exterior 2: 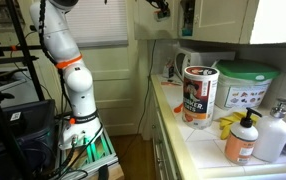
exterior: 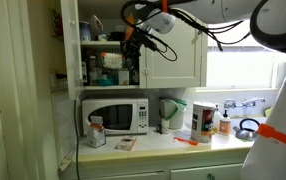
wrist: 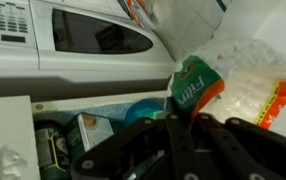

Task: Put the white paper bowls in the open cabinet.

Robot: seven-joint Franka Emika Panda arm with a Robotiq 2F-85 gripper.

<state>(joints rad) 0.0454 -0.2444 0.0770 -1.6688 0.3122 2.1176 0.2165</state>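
My gripper will next lift the pack over the crowded shelf below and release it in the open cabinet's upper shelf space, which is above my gripper.
The white paper bowls are a stack of ruffled white paper in a clear pack with a green and orange label. In the wrist view my gripper is shut on the pack's labelled corner. In an exterior view my gripper is raised at the front of the open cabinet, level with its crowded shelves. The pack shows there as a white stack with a bit of orange at the fingers. In an exterior view my gripper is at the top edge, by the cabinet.
A white microwave stands on the counter under the cabinet and also shows in the wrist view. A whitish tub with a green lid, an orange box, a round canister and soap bottles stand on the counter. Jars and a blue lid fill the shelf.
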